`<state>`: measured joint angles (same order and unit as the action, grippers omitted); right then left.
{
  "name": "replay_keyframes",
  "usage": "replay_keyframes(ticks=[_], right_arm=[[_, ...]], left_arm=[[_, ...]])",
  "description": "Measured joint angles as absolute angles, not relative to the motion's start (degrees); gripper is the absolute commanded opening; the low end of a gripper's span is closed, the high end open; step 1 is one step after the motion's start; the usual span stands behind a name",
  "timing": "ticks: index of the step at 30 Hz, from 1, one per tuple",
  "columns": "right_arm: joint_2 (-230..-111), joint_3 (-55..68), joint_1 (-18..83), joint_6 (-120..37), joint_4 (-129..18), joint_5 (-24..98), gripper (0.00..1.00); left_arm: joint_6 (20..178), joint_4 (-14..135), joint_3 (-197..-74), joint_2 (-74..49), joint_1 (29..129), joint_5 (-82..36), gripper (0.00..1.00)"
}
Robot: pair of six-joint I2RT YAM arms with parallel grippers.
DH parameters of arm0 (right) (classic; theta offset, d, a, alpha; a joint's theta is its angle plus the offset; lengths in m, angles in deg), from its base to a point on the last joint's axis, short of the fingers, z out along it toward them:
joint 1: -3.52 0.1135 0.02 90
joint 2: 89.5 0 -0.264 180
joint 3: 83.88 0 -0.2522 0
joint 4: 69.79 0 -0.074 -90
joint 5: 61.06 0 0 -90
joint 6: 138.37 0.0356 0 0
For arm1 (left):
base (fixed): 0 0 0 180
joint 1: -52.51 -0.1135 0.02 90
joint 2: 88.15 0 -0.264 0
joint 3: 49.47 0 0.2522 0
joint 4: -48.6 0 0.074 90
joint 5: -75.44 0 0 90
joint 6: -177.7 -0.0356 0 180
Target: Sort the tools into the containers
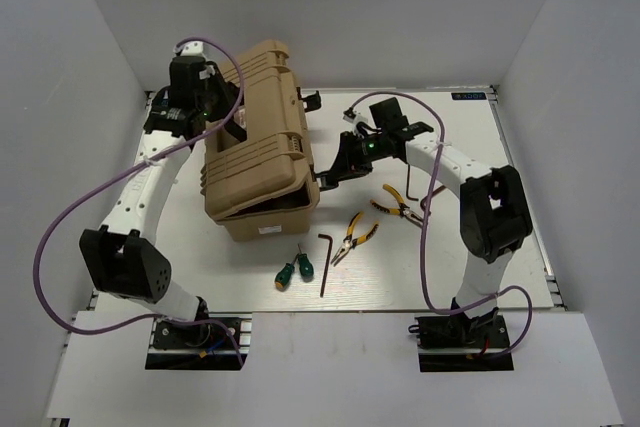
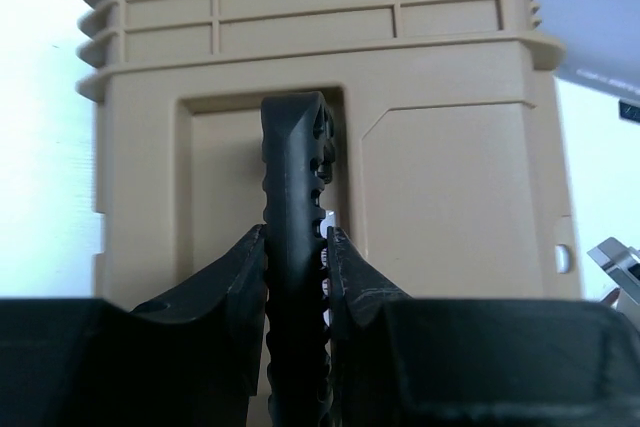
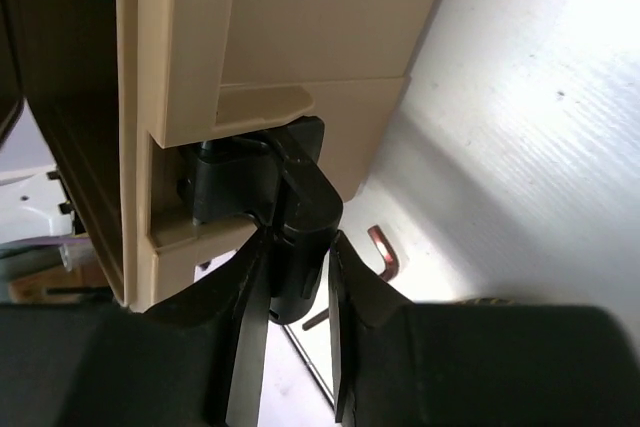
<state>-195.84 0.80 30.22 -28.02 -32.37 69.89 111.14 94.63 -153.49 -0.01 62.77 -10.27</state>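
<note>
My left gripper swings over the bare tabletop to its left in the top view next and releases the toolbox's handle, with the toolbox's lid wide open.
The tan ribbed toolbox [image 1: 255, 152] stands left of centre, its lid slightly ajar at the near side. My left gripper [image 1: 228, 119] is shut on its black top handle [image 2: 295, 167]; the fingers [image 2: 245, 277] clamp the handle from both sides. My right gripper [image 1: 322, 180] is at the box's right side, shut on the black side latch [image 3: 300, 207]. On the table lie two yellow-and-black pliers [image 1: 354, 235] [image 1: 398, 210], two green screwdrivers [image 1: 286, 274] [image 1: 303, 265], and three hex keys [image 1: 324, 262] [image 1: 413, 187]. One hex key's bend shows in the right wrist view [image 3: 385, 252].
White walls enclose the table on the left, back and right. The tools lie in a loose group near and right of the toolbox, between the two arm bases. A second black latch [image 1: 312, 99] sticks out at the box's far right side.
</note>
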Motion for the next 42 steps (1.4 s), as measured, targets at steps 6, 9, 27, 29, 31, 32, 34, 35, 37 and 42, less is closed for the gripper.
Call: replay_keyframes(ticks=[6,9,27,29,31,32,34,35,37,42], right_arm=[[-193.55,3.45,29.15,-28.02,-35.10,66.72,0.00],[-192.02,5.55,28.19,-27.97,-37.75,64.91,0.00],[-187.30,12.98,18.66,-27.82,-43.89,65.33,0.00],[-186.95,13.65,18.22,-27.75,-44.35,65.81,0.00],[-186.68,14.07,17.76,-27.75,-44.44,66.24,0.00],[-186.51,14.38,17.48,-27.77,-44.55,66.35,0.00],[-186.25,14.79,16.84,-27.77,-44.61,66.81,0.00],[-186.18,14.79,16.49,-27.84,-44.50,66.88,0.00],[-186.03,14.84,15.53,-28.19,-44.26,66.88,0.00],[-185.94,14.59,13.39,-30.88,-42.80,69.19,0.36]], left_arm=[[112.85,95.96,-153.16,-4.23,57.37,-13.50,0.00],[113.72,96.66,-153.16,-5.65,54.79,-14.70,0.00],[116.87,94.81,-140.26,-16.36,44.39,-18.77,0.50],[116.30,94.54,-139.80,-16.45,43.66,-19.18,0.60],[115.93,94.50,-139.54,-16.49,42.79,-19.47,0.75],[116.08,94.48,-139.52,-16.49,42.35,-19.62,0.79],[116.37,94.43,-139.45,-16.71,41.63,-19.27,0.85],[116.47,94.19,-139.45,-16.99,41.11,-18.70,0.88],[116.43,93.97,-139.45,-18.00,39.66,-16.43,0.90],[117.33,94.22,-139.45,-22.46,38.22,-13.46,0.97]])
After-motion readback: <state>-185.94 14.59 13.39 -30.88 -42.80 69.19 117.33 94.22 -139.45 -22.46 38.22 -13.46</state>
